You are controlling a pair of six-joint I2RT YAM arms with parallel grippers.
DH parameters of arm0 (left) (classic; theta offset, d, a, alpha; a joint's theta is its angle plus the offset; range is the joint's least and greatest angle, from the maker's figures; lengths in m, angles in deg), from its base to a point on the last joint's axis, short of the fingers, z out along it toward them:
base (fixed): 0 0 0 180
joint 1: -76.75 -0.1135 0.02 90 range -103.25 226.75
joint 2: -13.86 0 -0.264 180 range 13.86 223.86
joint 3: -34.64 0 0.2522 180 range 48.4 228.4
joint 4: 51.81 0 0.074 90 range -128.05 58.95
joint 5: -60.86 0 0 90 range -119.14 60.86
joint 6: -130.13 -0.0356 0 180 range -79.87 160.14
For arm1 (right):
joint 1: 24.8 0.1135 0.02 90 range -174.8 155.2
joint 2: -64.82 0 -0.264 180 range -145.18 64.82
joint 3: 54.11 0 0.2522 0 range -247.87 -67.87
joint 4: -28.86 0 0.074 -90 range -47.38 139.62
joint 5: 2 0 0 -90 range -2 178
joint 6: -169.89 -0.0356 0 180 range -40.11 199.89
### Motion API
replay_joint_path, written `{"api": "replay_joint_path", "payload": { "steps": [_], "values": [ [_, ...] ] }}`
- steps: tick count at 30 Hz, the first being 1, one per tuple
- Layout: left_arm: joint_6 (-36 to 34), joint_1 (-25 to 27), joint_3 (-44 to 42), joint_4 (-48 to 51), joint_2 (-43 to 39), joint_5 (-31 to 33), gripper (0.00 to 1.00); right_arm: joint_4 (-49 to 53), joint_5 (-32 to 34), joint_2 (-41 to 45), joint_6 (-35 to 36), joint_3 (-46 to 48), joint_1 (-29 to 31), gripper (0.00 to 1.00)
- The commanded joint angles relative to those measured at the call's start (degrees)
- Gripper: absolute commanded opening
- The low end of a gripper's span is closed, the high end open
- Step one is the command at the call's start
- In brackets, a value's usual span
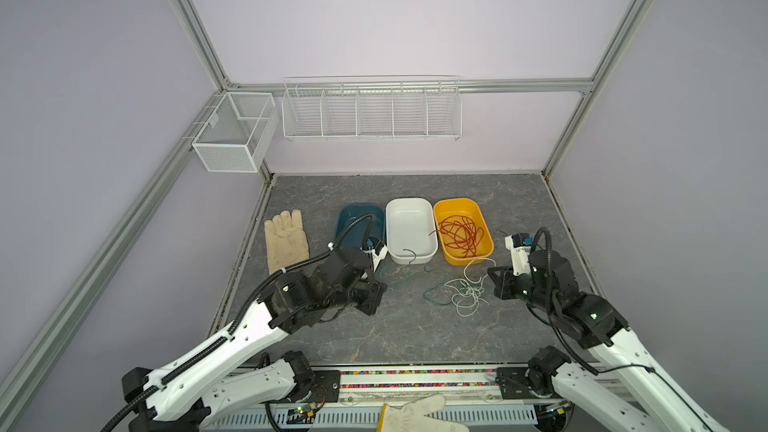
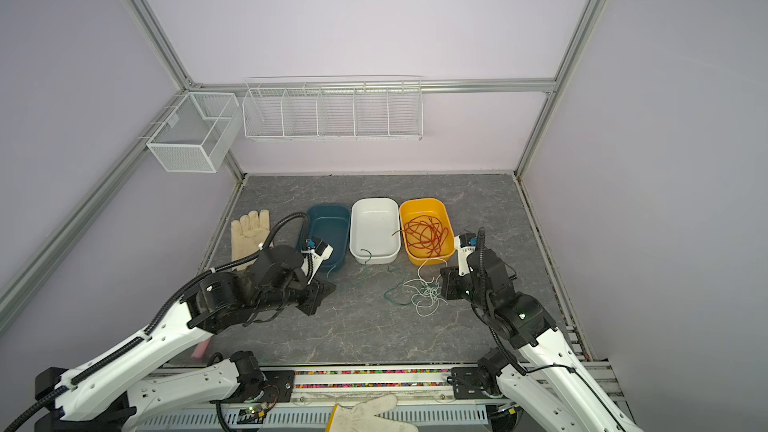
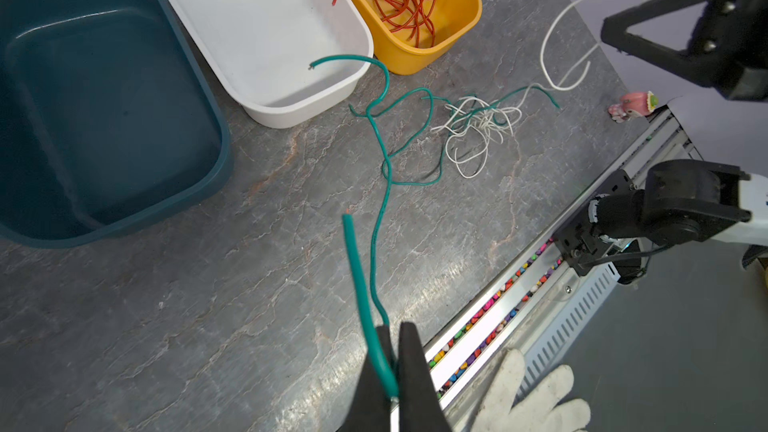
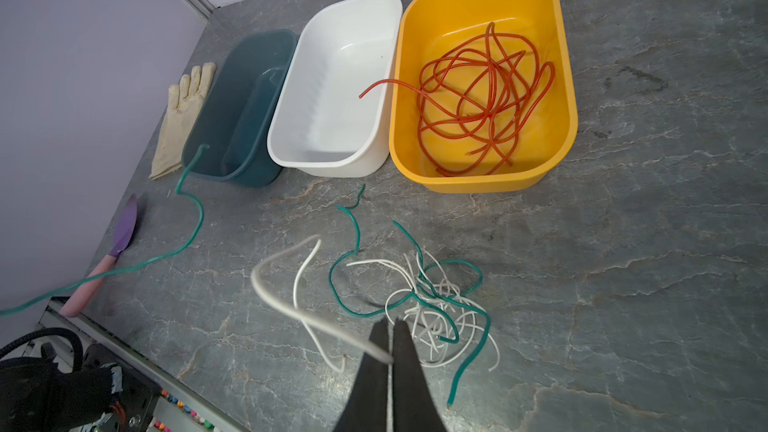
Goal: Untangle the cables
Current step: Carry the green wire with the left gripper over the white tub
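Note:
My left gripper moves the green cable (image 3: 357, 268) outward next and releases it over the white bin's empty bottom, which lies outward of it. The cable is already clear of the tangle.
A red-orange cable (image 1: 459, 234) (image 4: 482, 97) lies coiled in the yellow bin (image 1: 455, 201) (image 4: 478, 182). In front of the bins, a dark green cable (image 3: 357, 268) and a white cable are knotted into one tangle (image 1: 465, 295) (image 2: 424, 295) (image 4: 432, 301) on the grey table. My left gripper (image 3: 394, 328) (image 1: 374, 301) is shut on the green cable, left of the tangle. One green end (image 3: 340, 61) reaches over the white bin's rim. My right gripper (image 4: 390, 322) (image 1: 496, 284) is shut on a strand of the white cable, just right of the tangle.
An empty white bin (image 1: 409, 205) and a dark blue bin (image 1: 357, 209) stand left of the yellow one. A cream glove (image 1: 286, 238) lies at far left, another glove (image 1: 419, 413) at the front rail. A purple spatula (image 4: 120, 238) lies near the table's edge.

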Motion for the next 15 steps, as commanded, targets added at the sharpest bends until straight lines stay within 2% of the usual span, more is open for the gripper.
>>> {"api": "replay_joint_path", "payload": {
  "steps": [1,7,15],
  "values": [
    [-5.6,-3.5,4.5,-2.6,5.4,-4.1,0.0,4.0,-2.7,1.3,1.3,-2.2,-0.3,0.06],
    [-8.5,-7.0,11.4,-4.7,17.5,-3.0,0.0,8.5,-6.2,0.9,2.4,-6.4,-0.3,0.06],
    [-10.9,-8.5,22.6,-1.8,32.1,0.0,0.0,16.3,-4.6,1.8,5.0,-12.5,-0.2,0.06]
  ]
}}
